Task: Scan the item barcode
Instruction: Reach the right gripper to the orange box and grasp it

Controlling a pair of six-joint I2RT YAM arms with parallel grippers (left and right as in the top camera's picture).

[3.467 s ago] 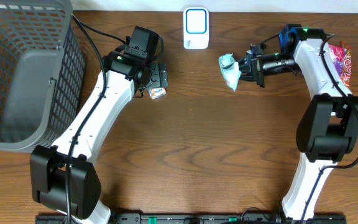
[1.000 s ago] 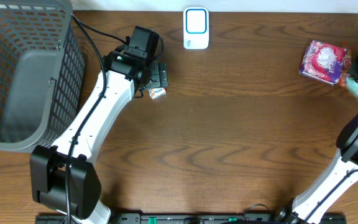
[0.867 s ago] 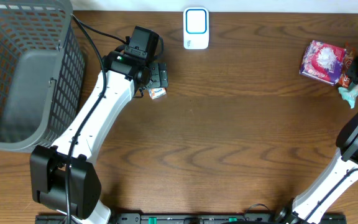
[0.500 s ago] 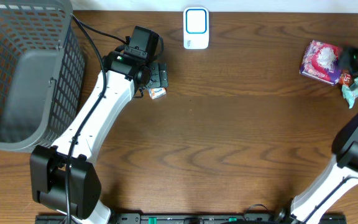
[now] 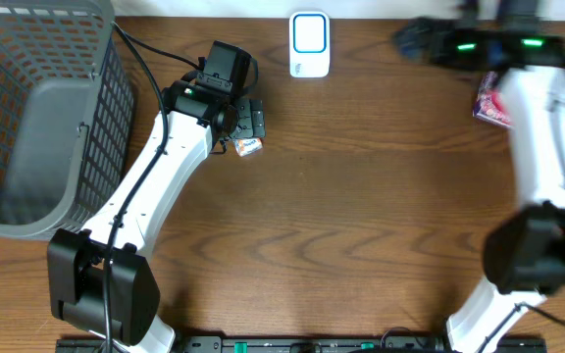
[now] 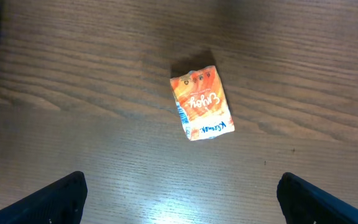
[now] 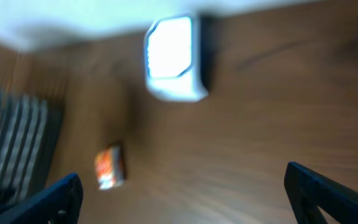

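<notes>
The right gripper sweeps to the left in the overhead view next, back past the scanner (image 5: 309, 44) and down onto the orange packet, since it lies across the table.
A small orange snack packet (image 6: 202, 102) lies flat on the wooden table, printed face up. My left gripper (image 6: 182, 208) hovers above it, open, with the packet beyond its fingertips (image 6: 58, 199) and untouched. From overhead the orange packet (image 5: 248, 146) sits just in front of the left gripper (image 5: 251, 120). The white and blue barcode scanner (image 5: 309, 44) stands at the back middle. My right gripper (image 5: 408, 39), blurred with motion, is to the scanner's right, open and empty. Its wrist view shows the scanner (image 7: 173, 59) and the orange packet (image 7: 109, 167), both blurred.
A grey mesh basket (image 5: 27, 98) fills the back left corner and shows at the left of the right wrist view (image 7: 11, 143). A pink and purple packet (image 5: 487, 103) lies at the back right, partly covered by the right arm.
My right gripper opened and let go of a teal packet at the right edge. It then swung left along the back toward the scanner. The left arm has not moved.
</notes>
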